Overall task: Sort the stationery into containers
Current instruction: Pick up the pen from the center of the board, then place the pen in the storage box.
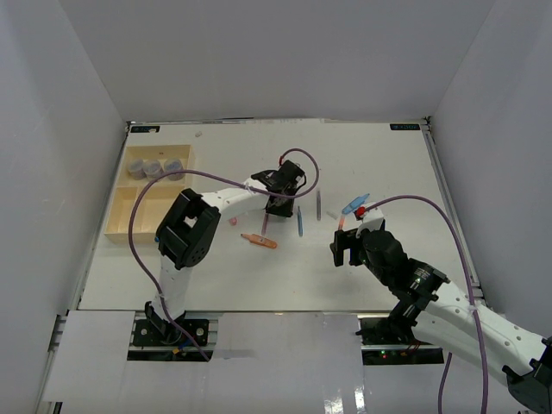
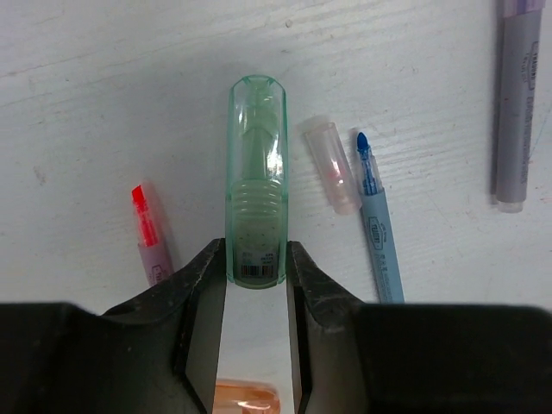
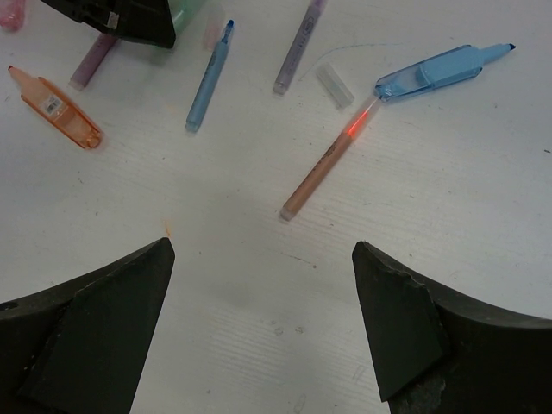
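The marker should go up and then left in the top view to the tray's narrow, empty section (image 1: 123, 212). My left gripper will then release it from above and let it drop inside.
A translucent green marker (image 2: 256, 172) lies on the white table, and my left gripper (image 2: 256, 259) has both fingers pressed against the sides of its near end. In the top view this gripper (image 1: 280, 203) sits mid-table over the pen cluster. Around it lie a pink pen with a red tip (image 2: 148, 233), a clear cap (image 2: 331, 164), a blue pen (image 2: 379, 233) and a purple-grey pen (image 2: 517, 103). My right gripper (image 3: 263, 248) hangs open above bare table, short of an orange-pink pen (image 3: 323, 168). The cream tray (image 1: 116, 220) at the far left holds three grey pots (image 1: 155, 168).
An orange highlighter (image 3: 56, 108) and a blue highlighter (image 3: 440, 71) lie on either side of the cluster. A partly hidden pink highlighter (image 1: 233, 221) rests near the left arm's link. Grey walls surround the table on three sides.
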{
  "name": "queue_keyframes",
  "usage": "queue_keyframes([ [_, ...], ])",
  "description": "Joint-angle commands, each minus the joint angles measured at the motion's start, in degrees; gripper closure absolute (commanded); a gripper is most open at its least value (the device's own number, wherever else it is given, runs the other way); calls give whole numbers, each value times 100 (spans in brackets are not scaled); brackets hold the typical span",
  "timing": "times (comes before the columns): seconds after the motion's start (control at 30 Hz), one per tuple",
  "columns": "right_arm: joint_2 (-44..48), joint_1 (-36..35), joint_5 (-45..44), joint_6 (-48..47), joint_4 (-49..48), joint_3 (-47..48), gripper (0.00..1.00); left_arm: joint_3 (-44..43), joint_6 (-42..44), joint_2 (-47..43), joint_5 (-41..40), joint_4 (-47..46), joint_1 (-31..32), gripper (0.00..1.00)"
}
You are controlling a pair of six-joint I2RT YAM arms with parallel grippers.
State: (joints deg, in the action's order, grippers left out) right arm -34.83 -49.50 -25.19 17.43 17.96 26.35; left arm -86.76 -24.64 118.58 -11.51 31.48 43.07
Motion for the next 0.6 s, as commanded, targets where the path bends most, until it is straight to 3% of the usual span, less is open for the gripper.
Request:
queue_keyframes([
  [0.0, 73, 19, -74, -3, -73, 46, 10, -166, 12, -880, -255, 147, -79, 68],
  [0.2, 38, 19, 23, -135, -73, 134, 10, 246, -23, -1855, -422, 288, -904, 68],
  [0.57, -6, 19, 646, -319, -134, 151, 10, 1784, 152, -3684, -836, 411, -3646, 67],
])
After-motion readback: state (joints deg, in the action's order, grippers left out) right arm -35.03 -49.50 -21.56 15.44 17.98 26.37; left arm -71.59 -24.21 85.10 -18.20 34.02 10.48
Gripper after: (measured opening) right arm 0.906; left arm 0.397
